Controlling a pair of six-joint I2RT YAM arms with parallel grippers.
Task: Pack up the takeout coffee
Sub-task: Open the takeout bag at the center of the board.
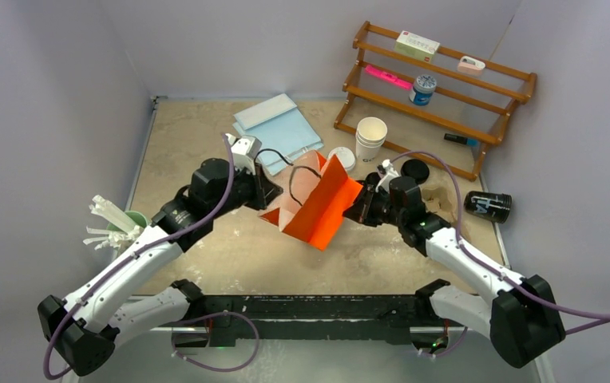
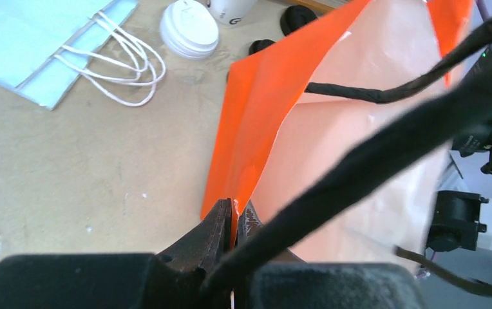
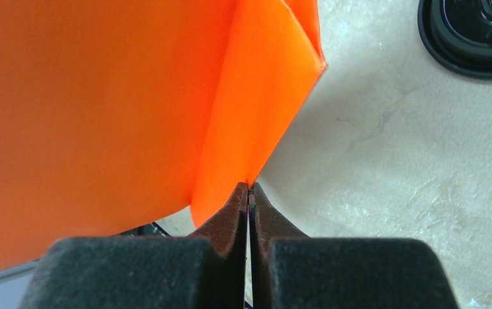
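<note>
My left gripper will carry the bag to the left in the top view, to the tabletop near the green cup, and release it there, since that spot is clear.
An orange paper bag is tilted and open above the middle of the table, held from both sides. My left gripper is shut on its left rim; in the left wrist view the fingertips pinch the orange edge. My right gripper is shut on the bag's right edge, its jaws tight on a fold of the orange paper. A black paper cup lies on its side at the far right. A round black lid rests on the table behind my right gripper.
A stack of white cups and a white lid sit behind the bag. Flat blue bags lie at the back. A wooden rack fills the back right. A green cup of white sticks stands left.
</note>
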